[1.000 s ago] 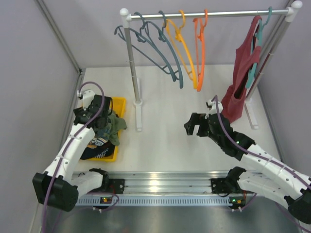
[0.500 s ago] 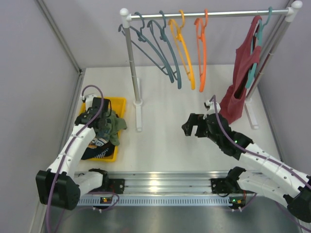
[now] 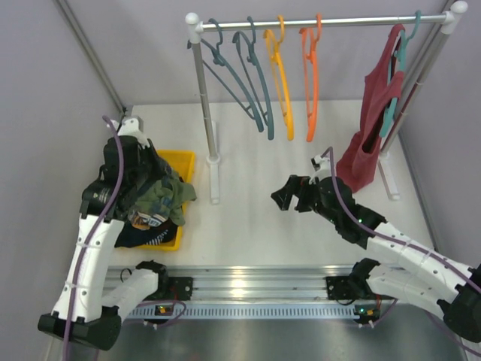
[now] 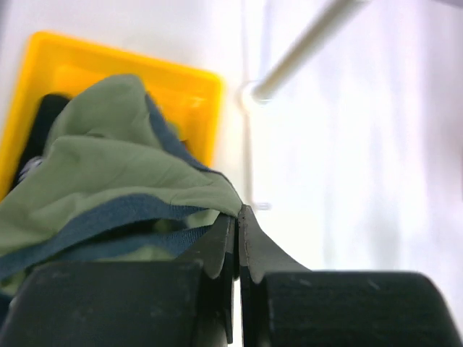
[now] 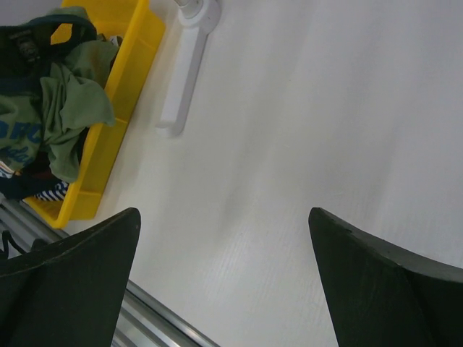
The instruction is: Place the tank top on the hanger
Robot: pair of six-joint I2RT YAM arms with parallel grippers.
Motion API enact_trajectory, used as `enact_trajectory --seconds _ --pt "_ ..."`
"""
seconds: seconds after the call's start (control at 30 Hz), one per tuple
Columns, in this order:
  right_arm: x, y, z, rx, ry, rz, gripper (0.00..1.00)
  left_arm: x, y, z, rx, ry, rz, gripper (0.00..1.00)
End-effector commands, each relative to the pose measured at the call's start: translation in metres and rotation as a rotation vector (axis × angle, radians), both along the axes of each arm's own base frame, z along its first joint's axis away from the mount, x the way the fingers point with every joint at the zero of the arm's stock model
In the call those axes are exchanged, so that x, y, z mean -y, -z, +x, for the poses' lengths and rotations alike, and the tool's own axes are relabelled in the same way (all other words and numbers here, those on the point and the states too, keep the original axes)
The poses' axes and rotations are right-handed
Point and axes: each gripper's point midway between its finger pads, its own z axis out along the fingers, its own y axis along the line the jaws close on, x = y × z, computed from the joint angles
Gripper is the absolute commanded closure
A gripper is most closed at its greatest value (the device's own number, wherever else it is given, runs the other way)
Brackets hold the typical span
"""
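Observation:
My left gripper pinches only one corner of the tank top, so my right gripper will go left in the top view to its navy trim and close.
The olive-green tank top (image 3: 167,197) with navy trim lies bunched on other clothes in the yellow bin (image 3: 186,161). My left gripper (image 3: 149,185) hangs over it. In the left wrist view that gripper (image 4: 238,214) is shut, and a corner of the tank top (image 4: 108,170) is drawn to a point between its tips. The orange hanger (image 3: 310,83) hangs on the rail at the back, far from both grippers. My right gripper (image 3: 288,195) hovers over the white table at mid right; the right wrist view shows it (image 5: 223,214) open with nothing in it.
An amber hanger (image 3: 282,83) and teal-grey hangers (image 3: 244,75) hang left of the orange one. A dark red top (image 3: 372,128) hangs at the rail's right end. The rack's left post (image 3: 206,113) and foot (image 5: 185,72) stand beside the bin (image 5: 124,72).
My left gripper has shut on the tank top's edge and its arm has risen and swung back. The right gripper has drifted slightly left. The hangers have swung a little.

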Motion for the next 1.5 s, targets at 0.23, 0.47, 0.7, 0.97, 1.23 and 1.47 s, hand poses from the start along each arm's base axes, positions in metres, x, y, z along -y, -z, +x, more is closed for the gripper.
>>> enact_trajectory --seconds 0.23,0.47,0.7,0.97,1.23,1.47 --pt "-0.043 -0.03 0.001 0.06 -0.062 0.197 0.0 0.092 -0.12 -0.025 0.264 0.458 -0.308 1.0" --pt "-0.052 -0.036 0.004 0.057 -0.062 0.229 0.0 0.117 -0.199 -0.03 0.408 0.587 -0.417 1.0" --pt "-0.066 -0.057 0.009 0.087 -0.062 0.318 0.0 0.136 -0.234 -0.045 0.459 0.692 -0.497 1.0" --pt "-0.114 -0.074 -0.005 0.122 -0.109 0.365 0.0 0.148 -0.232 -0.048 0.437 0.728 -0.515 1.0" --pt "-0.147 -0.074 0.009 0.183 -0.078 0.416 0.02 0.157 -0.226 -0.059 0.414 0.756 -0.513 1.0" --pt "-0.171 -0.072 0.009 0.221 -0.055 0.427 0.26 0.155 -0.223 -0.069 0.404 0.758 -0.512 1.0"
